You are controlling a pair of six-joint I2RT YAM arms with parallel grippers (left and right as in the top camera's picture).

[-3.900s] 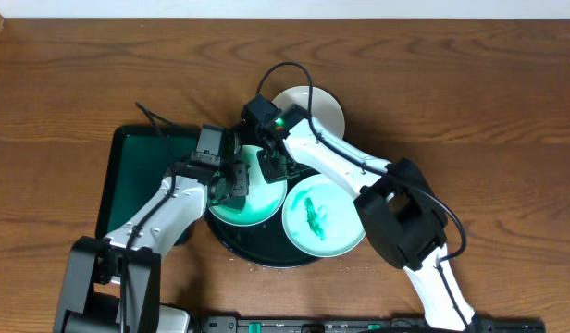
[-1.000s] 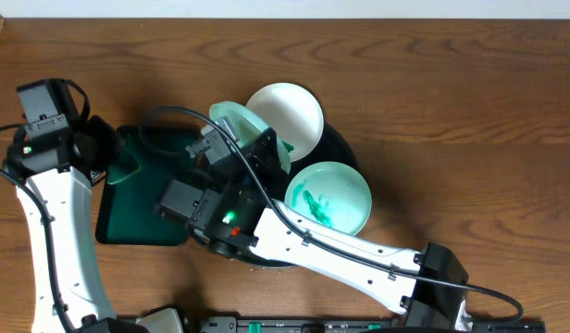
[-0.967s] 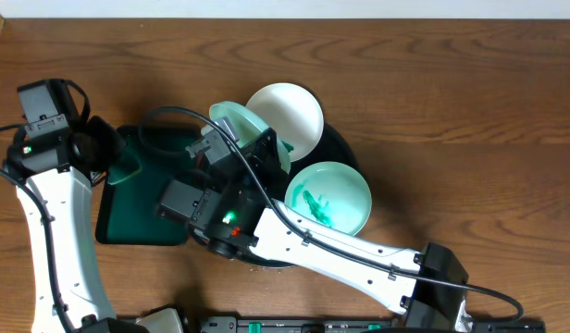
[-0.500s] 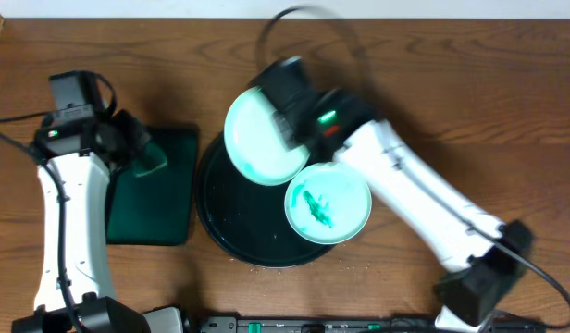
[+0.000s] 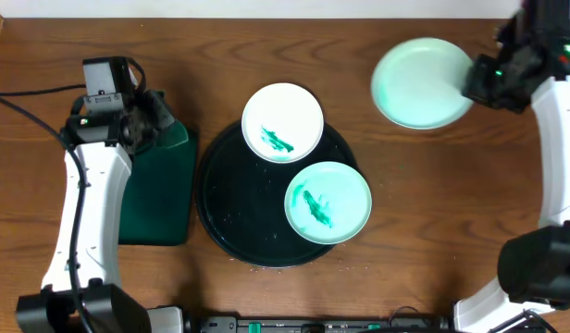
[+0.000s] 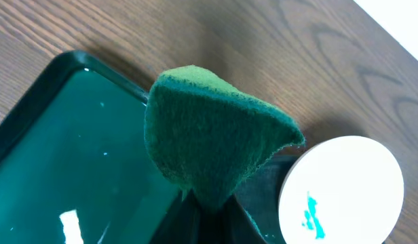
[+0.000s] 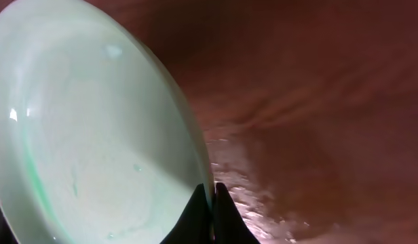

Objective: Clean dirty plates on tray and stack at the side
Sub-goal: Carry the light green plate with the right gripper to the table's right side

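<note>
The table is bare beside the black tray. My right gripper should move down and back and set the second mint-green plate onto the wood (image 5: 437, 159) there.
The black round tray (image 5: 229, 208) holds a white plate (image 5: 299, 111) at its far rim and a mint-green plate (image 5: 345, 190) at its right; both bear a green smear. The white plate also shows in the left wrist view (image 6: 351, 176). My right gripper (image 5: 475, 81) is shut on the rim of a second mint-green plate (image 5: 419, 81), wiped clean, and holds it over the table at the far right; in the right wrist view (image 7: 93, 135) the fingers (image 7: 210, 203) pinch its edge. My left gripper (image 5: 154, 120) is shut on a green sponge (image 6: 209, 135) over the green tray's corner.
A dark green rectangular tray (image 5: 165, 199) lies left of the black tray; it also shows in the left wrist view (image 6: 66, 135). Bare wooden table lies under the held plate and to the right of the black tray.
My right arm has carried the clean mint-green plate from over the tray to the far right. My left arm has shifted right with the sponge. The white plate is uncovered again.
</note>
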